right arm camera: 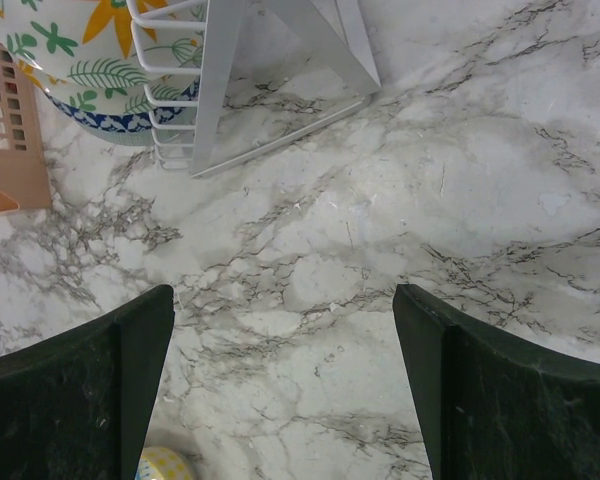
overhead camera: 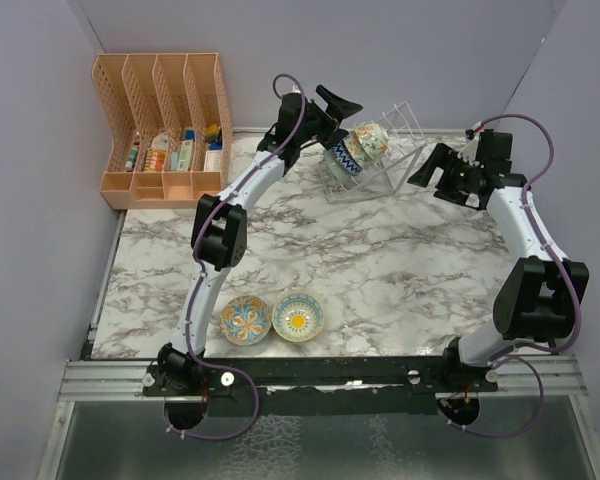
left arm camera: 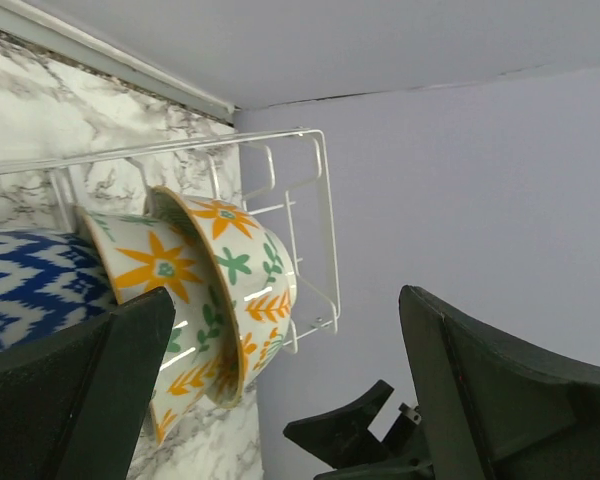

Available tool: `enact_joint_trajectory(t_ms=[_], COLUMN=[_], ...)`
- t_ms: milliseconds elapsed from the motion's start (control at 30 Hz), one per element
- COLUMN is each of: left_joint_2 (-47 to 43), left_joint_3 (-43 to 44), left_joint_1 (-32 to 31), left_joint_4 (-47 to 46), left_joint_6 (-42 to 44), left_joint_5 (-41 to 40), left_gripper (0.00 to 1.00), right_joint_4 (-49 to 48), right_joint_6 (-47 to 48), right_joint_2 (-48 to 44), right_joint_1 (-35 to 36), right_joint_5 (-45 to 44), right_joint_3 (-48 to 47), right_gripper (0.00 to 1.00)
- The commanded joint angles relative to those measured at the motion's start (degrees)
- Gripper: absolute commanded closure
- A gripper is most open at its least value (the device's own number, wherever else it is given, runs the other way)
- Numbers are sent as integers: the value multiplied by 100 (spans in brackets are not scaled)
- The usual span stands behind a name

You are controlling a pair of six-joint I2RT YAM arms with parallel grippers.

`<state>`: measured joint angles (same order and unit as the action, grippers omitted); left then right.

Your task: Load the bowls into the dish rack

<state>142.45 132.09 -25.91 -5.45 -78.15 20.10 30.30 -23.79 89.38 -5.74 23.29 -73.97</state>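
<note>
The left gripper moves back from the rack [overhead camera: 380, 165] and down onto the yellow bowl's rim [overhead camera: 321, 323] opposite the blue-orange bowl next, since bare marble there leaves finger room.
The dish rack [overhead camera: 380, 165] stands at the back of the marble table and holds several bowls on edge. In the left wrist view two floral cream bowls [left arm camera: 245, 275] lean in its white wires [left arm camera: 315, 220], with a blue-patterned bowl [left arm camera: 25, 285] beside them. My left gripper [overhead camera: 345, 112] hangs open just behind the rack's bowls, touching none of them; nothing lies between its fingers [left arm camera: 500, 400]. My right gripper [overhead camera: 432, 172] is open and empty to the right of the rack, above bare marble [right arm camera: 310, 260]. A blue-orange bowl [overhead camera: 245, 320] and a yellow bowl [overhead camera: 298, 316] sit near the front edge.
An orange slotted organizer [overhead camera: 165, 130] with small items fills the back left corner. Purple walls close in behind and on both sides. The rack's frame [right arm camera: 220, 90] and a floral bowl [right arm camera: 90, 50] show at the top left of the right wrist view.
</note>
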Motion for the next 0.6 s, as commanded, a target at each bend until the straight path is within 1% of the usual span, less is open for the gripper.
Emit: enact_joint_trajectory(t_ms=[0,233,500,567], left_joint_2=[-439,-970,-1833,-2072], left_joint_3=[-210,-308,-720,-842], left_joint_1=[31,111,172,174], left_joint_4=[534,976,1004,1100], left_joint_6=[490,1038,1449,1663], left_joint_5=[-19,-153,-99,-61], left_gripper=[1,1,1,1], right_joint_4=[-156,-191,-216,-194], right_joint_6=[-73,-108,-135,-141], right_joint_2=[-28,-158,-337,-368], right_joint_1=[-33,-38,-33,-33], right_joint_5=[184,198,240,258], right_joint_3=[54,131,218,213], right_gripper=[10,10,10,10])
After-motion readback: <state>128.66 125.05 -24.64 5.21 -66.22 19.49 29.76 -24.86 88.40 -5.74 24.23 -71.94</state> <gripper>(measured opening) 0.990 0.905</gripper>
